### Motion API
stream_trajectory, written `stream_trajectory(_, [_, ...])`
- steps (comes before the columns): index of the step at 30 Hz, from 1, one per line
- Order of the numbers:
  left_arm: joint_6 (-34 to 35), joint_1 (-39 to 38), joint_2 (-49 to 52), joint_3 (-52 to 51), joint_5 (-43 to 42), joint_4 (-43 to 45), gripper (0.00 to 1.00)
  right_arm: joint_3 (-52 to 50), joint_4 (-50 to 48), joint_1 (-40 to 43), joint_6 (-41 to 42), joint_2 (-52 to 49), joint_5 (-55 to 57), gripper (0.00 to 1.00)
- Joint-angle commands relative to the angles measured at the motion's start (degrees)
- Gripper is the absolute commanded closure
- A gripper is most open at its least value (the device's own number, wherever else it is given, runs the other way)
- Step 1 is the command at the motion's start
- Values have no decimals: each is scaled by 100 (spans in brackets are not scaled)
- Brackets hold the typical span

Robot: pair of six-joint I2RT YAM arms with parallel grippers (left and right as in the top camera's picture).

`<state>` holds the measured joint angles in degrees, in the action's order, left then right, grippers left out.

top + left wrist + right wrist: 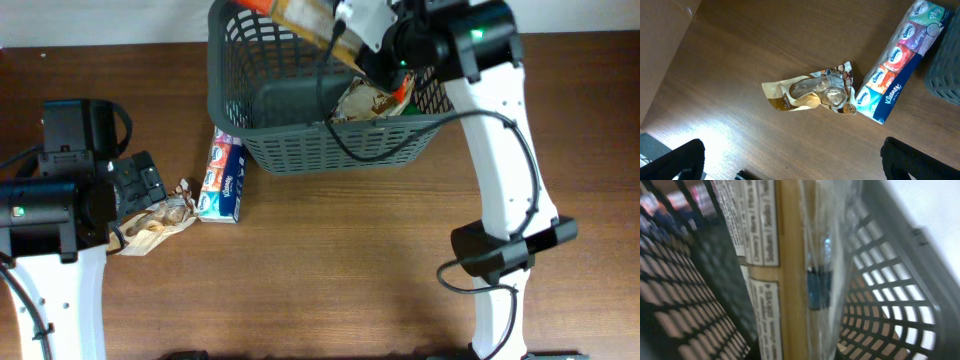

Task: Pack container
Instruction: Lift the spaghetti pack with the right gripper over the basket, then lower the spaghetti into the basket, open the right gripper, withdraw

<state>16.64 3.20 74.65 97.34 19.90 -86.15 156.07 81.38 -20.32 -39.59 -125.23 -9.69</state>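
Note:
My right gripper still has the orange and clear packet (300, 14) hanging high above the basket's bottom, so next it must lower inside, over the packet lying there, and open.
The container (300, 150) is a dark grey lattice basket at the table's back middle, and its corner (946, 75) shows in the left wrist view. My right gripper (342, 30) hangs over its far side, shut on an orange and clear packet (300, 14). That packet (790, 270) fills the right wrist view, with the basket wall (890, 300) behind it. Another packet (372, 100) lies inside the basket. My left gripper (145, 188) is open above a crumpled brown snack packet (812, 95), its fingers (920, 160) wide apart and empty.
A long pack of tissue packets (222, 180) lies beside the basket's near left corner, and in the left wrist view this tissue pack (895, 70) touches the snack packet's end. The right arm's white links (505, 150) stand at the right of the wooden table (330, 270).

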Motion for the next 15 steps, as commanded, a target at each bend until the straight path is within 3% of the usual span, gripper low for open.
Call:
stream_trajectory(1, [-24,33,9,20,-24,-4,1,-614,-507,118,-798,109,-15,96])
stream_trajectory(6, [-24,33,9,20,-22,-4,1,-1440,-1137,166,-872,109,-13,96])
stream_trajectory(15, [-24,33,9,20,-24,-7,1,-2540,-1720,197,-1762,109,-15,96])
